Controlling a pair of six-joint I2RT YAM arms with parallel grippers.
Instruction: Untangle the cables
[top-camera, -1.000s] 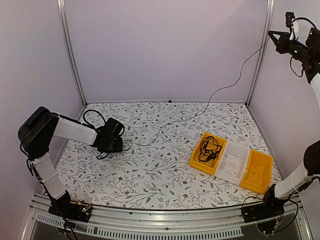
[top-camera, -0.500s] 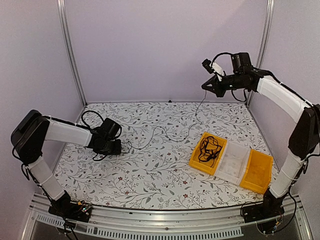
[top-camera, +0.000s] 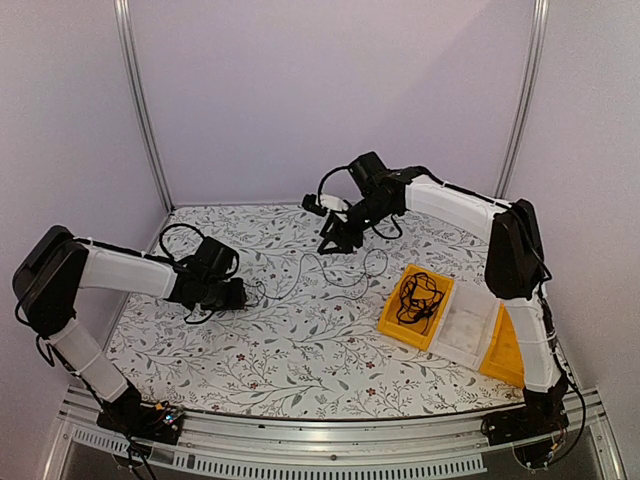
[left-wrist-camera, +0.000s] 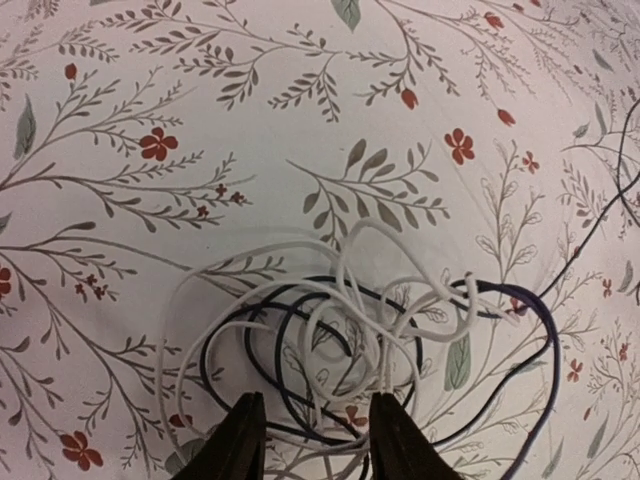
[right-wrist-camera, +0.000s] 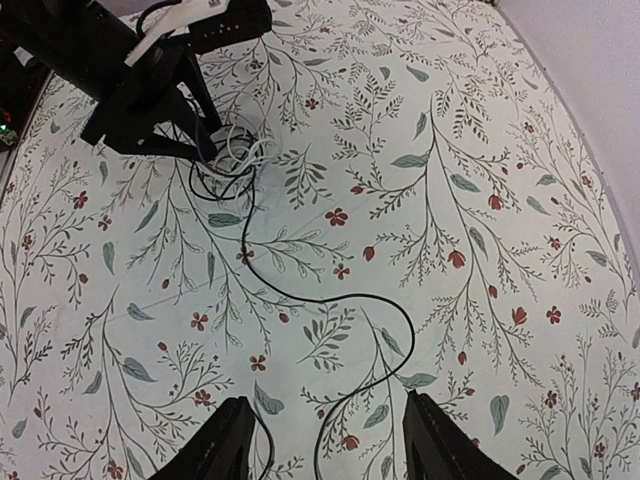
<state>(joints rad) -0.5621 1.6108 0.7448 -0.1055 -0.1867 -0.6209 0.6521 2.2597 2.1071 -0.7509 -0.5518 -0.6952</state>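
My right gripper moves down toward the tangle next, onto the thin black cable's wide bend. The cable lies slack in that bend below its open fingers.
The cables form a tangle of white and black loops (left-wrist-camera: 350, 330) on the floral table, seen from above at the left (top-camera: 252, 292). My left gripper (left-wrist-camera: 315, 445) stands open low over the tangle's near edge, and several strands lie between its fingertips (left-wrist-camera: 240, 440). From the tangle one black cable (right-wrist-camera: 413, 336) trails slack across the table in curves. My right gripper (right-wrist-camera: 335, 445) hovers open above that cable, mid-table (top-camera: 328, 246), holding nothing. More black cables (top-camera: 415, 293) lie coiled in a yellow bin (top-camera: 443, 297).
A clear bin (top-camera: 470, 325) and a second yellow bin (top-camera: 515, 345) adjoin the first at the front right. Metal frame posts (top-camera: 140, 110) stand at the back corners. The left arm (right-wrist-camera: 150, 60) shows at the top left of the right wrist view.
My right arm has swung down from high at the back right to the table's middle. Its gripper opened and let go of the black cable, which now lies slack. The left arm barely moved.
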